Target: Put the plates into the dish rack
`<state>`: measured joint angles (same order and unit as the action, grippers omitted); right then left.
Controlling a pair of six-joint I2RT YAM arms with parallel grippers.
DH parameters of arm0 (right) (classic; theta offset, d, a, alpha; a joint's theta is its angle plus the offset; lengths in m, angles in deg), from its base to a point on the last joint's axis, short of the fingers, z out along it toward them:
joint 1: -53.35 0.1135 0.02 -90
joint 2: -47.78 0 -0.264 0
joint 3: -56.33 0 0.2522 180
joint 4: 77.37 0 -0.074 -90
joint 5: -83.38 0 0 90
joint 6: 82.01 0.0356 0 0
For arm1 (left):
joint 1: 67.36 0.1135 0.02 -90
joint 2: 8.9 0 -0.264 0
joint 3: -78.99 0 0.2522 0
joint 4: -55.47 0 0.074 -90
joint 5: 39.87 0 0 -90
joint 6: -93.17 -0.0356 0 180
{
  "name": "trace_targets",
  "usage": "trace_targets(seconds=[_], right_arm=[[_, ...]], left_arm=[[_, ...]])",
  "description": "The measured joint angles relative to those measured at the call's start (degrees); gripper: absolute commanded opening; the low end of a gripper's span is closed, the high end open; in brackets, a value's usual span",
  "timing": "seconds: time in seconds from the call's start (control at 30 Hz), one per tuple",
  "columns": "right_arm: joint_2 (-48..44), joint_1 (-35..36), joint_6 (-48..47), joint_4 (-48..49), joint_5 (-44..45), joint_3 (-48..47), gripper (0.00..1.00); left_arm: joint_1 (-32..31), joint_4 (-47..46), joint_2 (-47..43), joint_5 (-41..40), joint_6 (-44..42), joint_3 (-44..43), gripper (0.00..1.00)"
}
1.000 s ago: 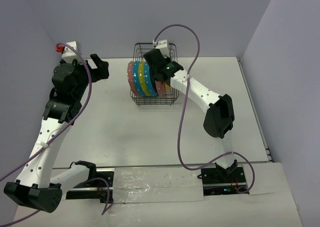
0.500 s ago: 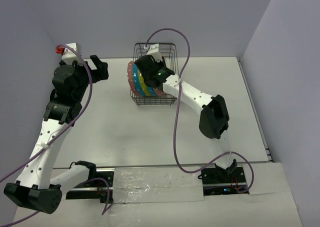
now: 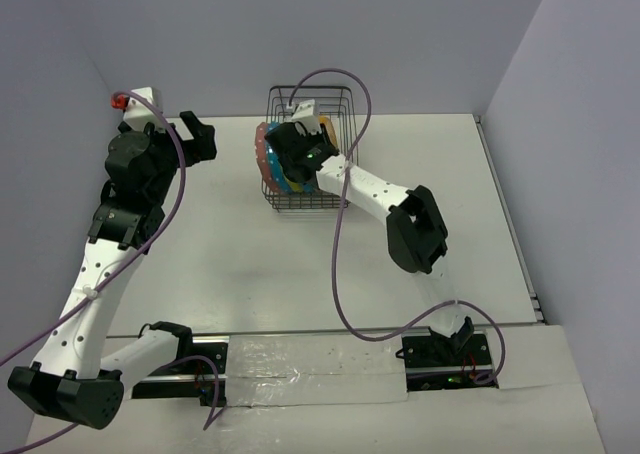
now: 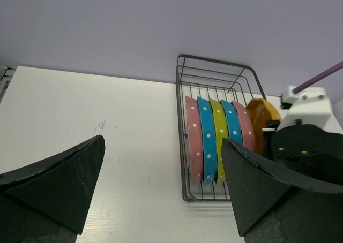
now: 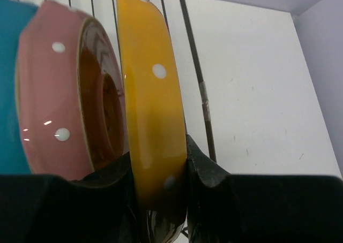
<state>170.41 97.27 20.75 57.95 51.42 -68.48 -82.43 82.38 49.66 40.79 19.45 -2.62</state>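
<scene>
The orange-yellow plate [image 5: 144, 66] is already held upright beside the second pink plate but still a little too high, so my right gripper lowers a little there and releases the plate's rim next.
The black wire dish rack [image 3: 345, 104] stands at the back of the table. Five plates stand upright in it side by side: pink [image 4: 194, 141], teal [image 4: 206, 141], yellow-green [image 4: 218, 136], teal [image 4: 232, 125] and pink [image 4: 245, 126]. My right gripper [image 5: 158, 162] is over the rack, shut on the rim of the orange-yellow plate [image 5: 144, 66]. It holds this plate upright just right of the second pink plate [image 5: 53, 93], with a small gap between them. My left gripper [image 4: 163, 141] hangs open and holds nothing, well left of the rack [image 4: 178, 120].
A rack wire [image 5: 201, 88] runs close along the right side of the held plate. Purple cables loop over both arms, one [image 3: 340, 74] arching above the rack. Grey walls close in the table at the back and on both sides.
My right gripper has carried the orange-yellow plate leftward over the rack, up beside the row of standing plates. The left arm has stayed still.
</scene>
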Motion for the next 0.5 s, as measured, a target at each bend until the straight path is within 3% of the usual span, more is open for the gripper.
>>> trace_targets(seconds=[0.1,0.13,0.3,0.5], right_arm=[[2.5,-0.3,0.0,-0.6,-0.6,0.0,0.02],[3.0,-0.4,0.0,-0.9,-1.0,0.0,0.1],[3.8,-1.1,0.5,-1.3,-3.3,-0.3,0.27],[2.8,-1.6,0.6,-4.2,-7.1,-1.2,0.62]], left_arm=[[0.0,0.0,-0.1,-0.4,0.0,0.0,0.99],[0.0,0.0,-0.1,-0.6,0.0,0.0,0.99],[0.0,-0.1,-0.3,-1.0,-0.2,0.0,0.99],[0.0,-0.1,-0.4,-1.2,-0.2,0.0,0.99]])
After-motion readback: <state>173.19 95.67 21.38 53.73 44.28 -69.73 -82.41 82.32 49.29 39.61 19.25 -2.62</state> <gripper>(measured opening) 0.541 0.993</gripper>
